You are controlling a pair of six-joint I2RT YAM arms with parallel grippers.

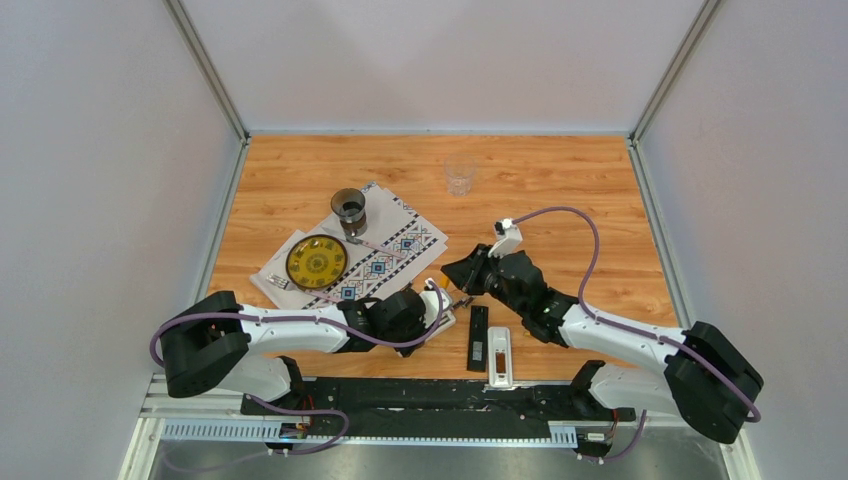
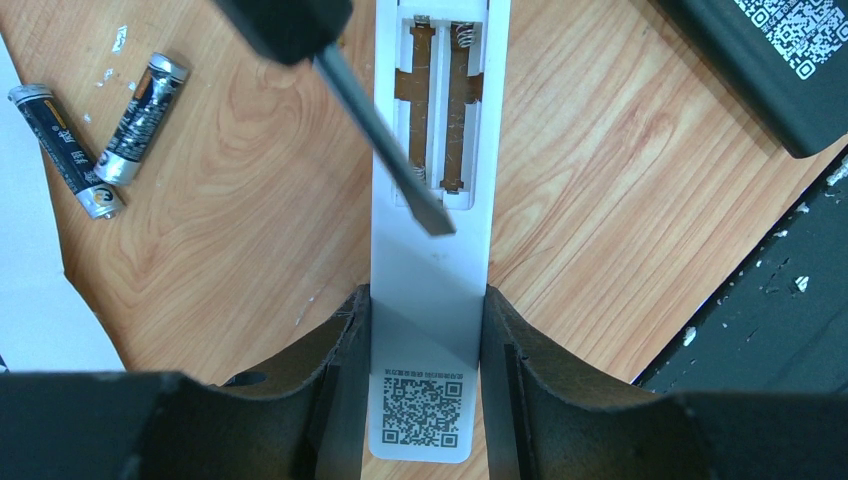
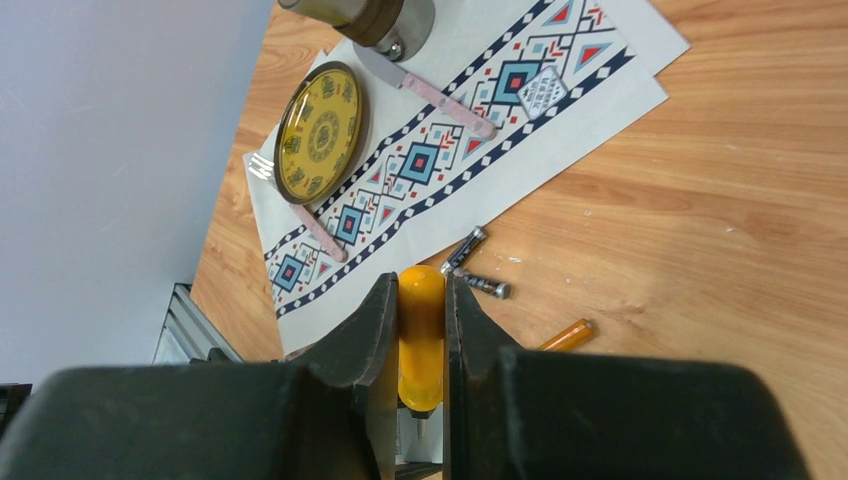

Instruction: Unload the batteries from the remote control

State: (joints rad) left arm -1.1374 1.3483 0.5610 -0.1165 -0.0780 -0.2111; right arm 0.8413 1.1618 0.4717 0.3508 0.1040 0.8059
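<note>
My right gripper is to carry the screwdriver point(image 3: 421, 330) over to its right in the top view next, then lower and let go of it on the bare table below, because the remote control's battery bay is empty.
My left gripper point(image 2: 425, 312) is shut on a white remote control point(image 2: 430, 260) lying on the wooden table. Its battery bay point(image 2: 437, 100) is open and empty. My right gripper point(image 3: 421, 292) is shut on the yellow-orange handle of a screwdriver point(image 3: 421, 330). The screwdriver blade point(image 2: 400, 160) slants over the bay with its tip just below it. Two dark grey batteries point(image 2: 145, 115) point(image 2: 62, 150) lie on the table left of the remote. They also show in the right wrist view point(image 3: 480, 285), with an orange tool handle point(image 3: 568, 335) nearby. In the top view the grippers meet near the front middle point(image 1: 450, 300).
A black remote point(image 1: 478, 337) and a second white remote point(image 1: 499, 358) lie just right of the held one. A patterned placemat point(image 1: 400, 250) carries a yellow plate point(image 1: 316, 261), a metal cup point(image 1: 348, 210) and a pink-handled knife point(image 3: 445, 103). A clear glass point(image 1: 459, 177) stands at the back.
</note>
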